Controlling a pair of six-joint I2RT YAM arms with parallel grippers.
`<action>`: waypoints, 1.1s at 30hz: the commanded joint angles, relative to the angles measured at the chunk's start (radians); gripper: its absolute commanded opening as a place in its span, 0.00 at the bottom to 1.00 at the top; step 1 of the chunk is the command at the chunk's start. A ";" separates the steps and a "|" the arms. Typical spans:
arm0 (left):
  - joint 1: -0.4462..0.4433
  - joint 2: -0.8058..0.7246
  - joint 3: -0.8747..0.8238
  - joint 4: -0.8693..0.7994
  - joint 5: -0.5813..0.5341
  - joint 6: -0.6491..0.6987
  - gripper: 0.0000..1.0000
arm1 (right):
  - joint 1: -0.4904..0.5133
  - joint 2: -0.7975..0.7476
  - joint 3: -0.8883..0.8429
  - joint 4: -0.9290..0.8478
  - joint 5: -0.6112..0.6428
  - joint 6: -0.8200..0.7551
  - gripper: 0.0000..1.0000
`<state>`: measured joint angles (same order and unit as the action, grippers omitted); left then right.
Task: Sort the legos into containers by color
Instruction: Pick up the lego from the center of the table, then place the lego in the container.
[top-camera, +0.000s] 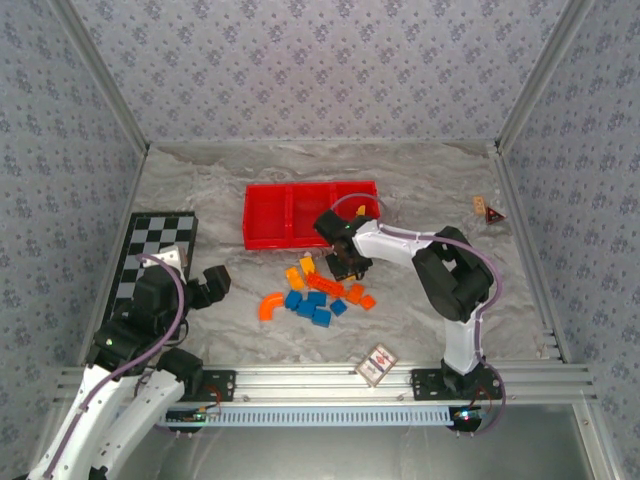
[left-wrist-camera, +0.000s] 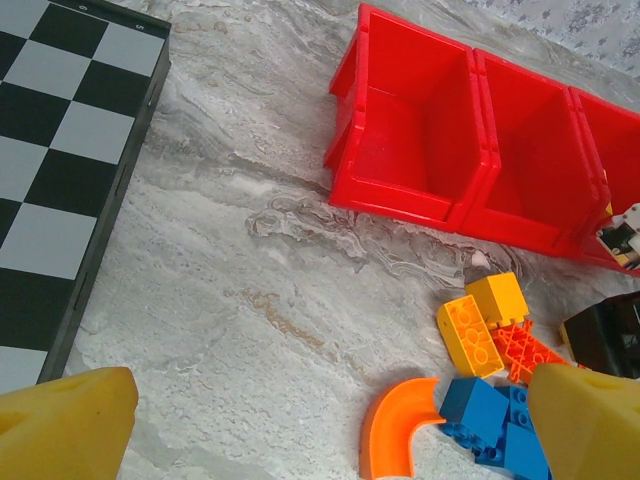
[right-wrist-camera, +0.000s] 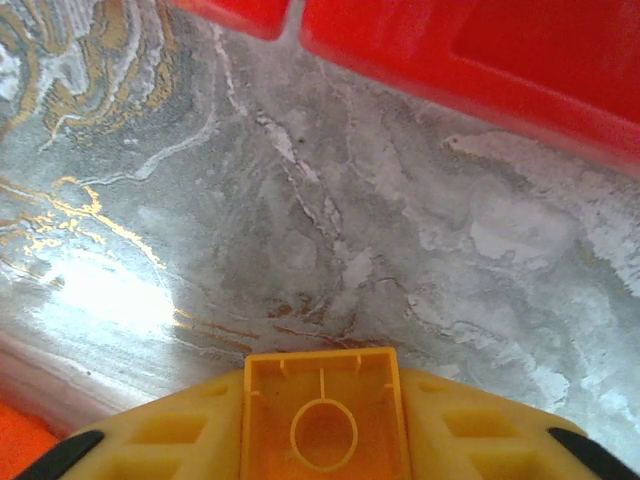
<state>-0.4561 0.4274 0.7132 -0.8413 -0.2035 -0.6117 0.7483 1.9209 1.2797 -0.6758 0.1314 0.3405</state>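
My right gripper should next move up and outward over the container farthest from the checkerboard and let go of the lego, because a yellow piece already lies there.
The legos (top-camera: 320, 295), blue, orange-red and yellow, lie in a loose pile on the marble table in front of the red tray (top-camera: 262, 243) with its three side-by-side containers. An orange arch (top-camera: 270, 305) lies at the pile's left end. My right gripper (top-camera: 345, 265) is low at the pile's back edge. In the right wrist view it (right-wrist-camera: 320, 440) is shut on a yellow lego (right-wrist-camera: 320, 410), hollow underside facing the camera, just above the table near the tray wall (right-wrist-camera: 470, 60). My left gripper (top-camera: 215, 283) is open left of the pile, looking at the arch (left-wrist-camera: 395, 430) and the yellow bricks (left-wrist-camera: 470, 335).
A black-and-white checkerboard (top-camera: 155, 250) lies at the left, close to my left arm. A patterned red-and-white card (top-camera: 377, 365) sits near the front rail. A small brown object (top-camera: 487, 208) is at the right back by the wall.
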 joint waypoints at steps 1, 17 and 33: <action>-0.009 0.002 0.005 -0.010 -0.020 0.004 1.00 | -0.007 -0.041 -0.004 -0.022 0.032 -0.004 0.32; -0.009 0.005 0.012 -0.016 -0.036 0.015 1.00 | -0.112 -0.162 0.174 -0.054 0.037 -0.066 0.23; -0.013 -0.003 0.011 -0.013 -0.040 0.020 1.00 | -0.323 0.145 0.444 0.014 -0.205 -0.067 0.34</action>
<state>-0.4614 0.4274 0.7132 -0.8425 -0.2256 -0.6109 0.4347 2.0472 1.6707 -0.6395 -0.0177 0.2756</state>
